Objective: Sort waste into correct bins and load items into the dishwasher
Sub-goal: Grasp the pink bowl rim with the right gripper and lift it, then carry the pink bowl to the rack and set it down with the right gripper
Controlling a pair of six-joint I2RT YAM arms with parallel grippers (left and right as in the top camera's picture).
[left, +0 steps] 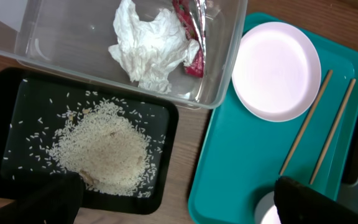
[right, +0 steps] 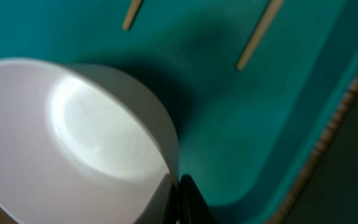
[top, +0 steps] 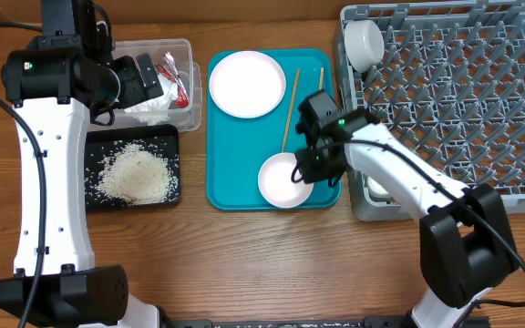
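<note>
I should lift my right gripper, carry the bowl (top: 279, 182) outward, tip it there and release it, since free rack wires beside the cup lie outward of my gripper.
My right gripper (top: 304, 169) (right: 180, 199) is shut on the rim of a white bowl (top: 279, 182) (right: 73, 137) at the near end of the teal tray (top: 235, 191). A white plate (top: 246, 84) (left: 275, 71) and two wooden chopsticks (top: 291, 109) (left: 306, 121) also lie on that tray. My left gripper (top: 144, 77) (left: 179, 208) is open and empty above the clear tub (top: 194, 100), which holds crumpled tissue (left: 151, 46) and a red-and-white wrapper (left: 191, 31). Rice (top: 135, 173) (left: 104, 149) is piled in the black tray (top: 94, 141). A white cup (top: 363, 41) sits in the grey dish rack (top: 463, 100).
Another white dish (top: 376, 189) shows partly under my right arm at the rack's near left corner. The teal tray stands between the bins on the left and the rack on the right. Bare wooden table (top: 272, 264) lies in front.
</note>
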